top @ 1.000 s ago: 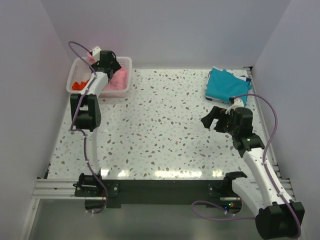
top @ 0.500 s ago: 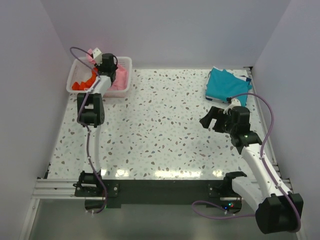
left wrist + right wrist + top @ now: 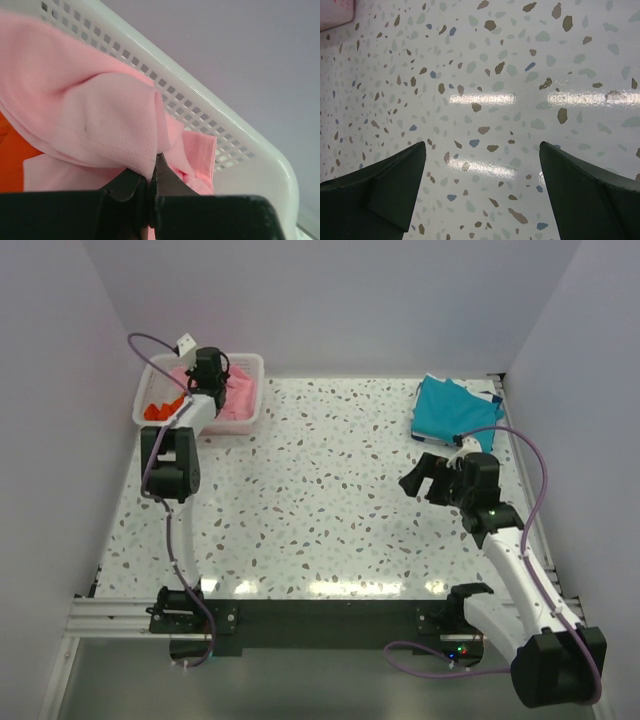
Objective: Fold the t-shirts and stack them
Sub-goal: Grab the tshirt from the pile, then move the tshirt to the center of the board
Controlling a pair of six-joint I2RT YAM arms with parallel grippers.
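My left gripper will next lift the light pink t-shirt (image 3: 95, 115) over the rim of the basket (image 3: 250, 370), then move it back and down onto the bare table between the arms.
A light pink t-shirt (image 3: 95, 115) lies bunched in the white mesh basket (image 3: 250, 370) at the table's far left. My left gripper (image 3: 151, 167) is down in the basket, shut on a fold of that pink cloth. An orange-red t-shirt (image 3: 158, 408) shows at the basket's left end, and a strip of it (image 3: 10, 160) lies under the pink one. A teal blue t-shirt (image 3: 452, 410) lies folded at the far right of the table. My right gripper (image 3: 428, 478) hovers open over bare tabletop, in front of the teal shirt, with nothing between its fingers (image 3: 385, 190).
The basket's perforated rim (image 3: 210, 110) rises close behind the left gripper. Purple-grey walls close the table in on three sides. The speckled white tabletop (image 3: 330, 480) stretches between the two arms. Cables loop from both wrists.
The left gripper closed from fully open onto the pink cloth and shifted slightly left inside the basket. The right arm stayed nearly still.
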